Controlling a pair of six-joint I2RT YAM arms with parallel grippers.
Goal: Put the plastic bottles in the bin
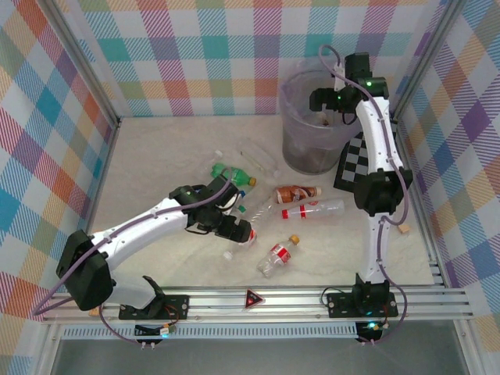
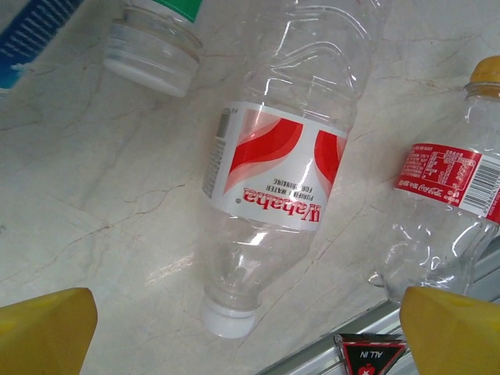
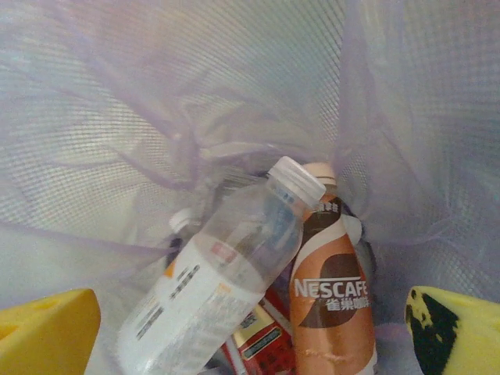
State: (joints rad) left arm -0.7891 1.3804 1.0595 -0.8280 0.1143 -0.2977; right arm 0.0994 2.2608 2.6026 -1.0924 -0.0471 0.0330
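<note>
My left gripper has its open fingers wider than the bottle, so it should go down next onto the red-and-white label of the clear bottle (image 1: 251, 237) (image 2: 276, 166), which lies below it.
The bin (image 1: 312, 133) stands at the back right, and my right gripper (image 1: 326, 103) hangs open over its mouth. Looking down into the liner (image 3: 234, 101), I see a clear white-label bottle (image 3: 219, 289) leaning on a brown Nescafe bottle (image 3: 332, 305), below my right gripper (image 3: 250, 336). My left gripper (image 1: 237, 232) hovers open over a clear red-and-white-label bottle (image 2: 277, 164) lying on the table, cap (image 2: 229, 316) toward my left gripper (image 2: 250, 336), whose fingertips (image 2: 47, 332) straddle it without touching. A Coca-Cola bottle (image 2: 441, 207) lies to its right.
More bottles lie mid-table: a green one (image 1: 226, 172), a brown-label one (image 1: 297, 191), a clear red-label one (image 1: 314, 208) and the yellow-capped one (image 1: 279, 258). A chequered board (image 1: 358, 160) lies flat beside the bin. The metal front rail (image 1: 312, 297) carries a red triangle sticker (image 1: 254, 298).
</note>
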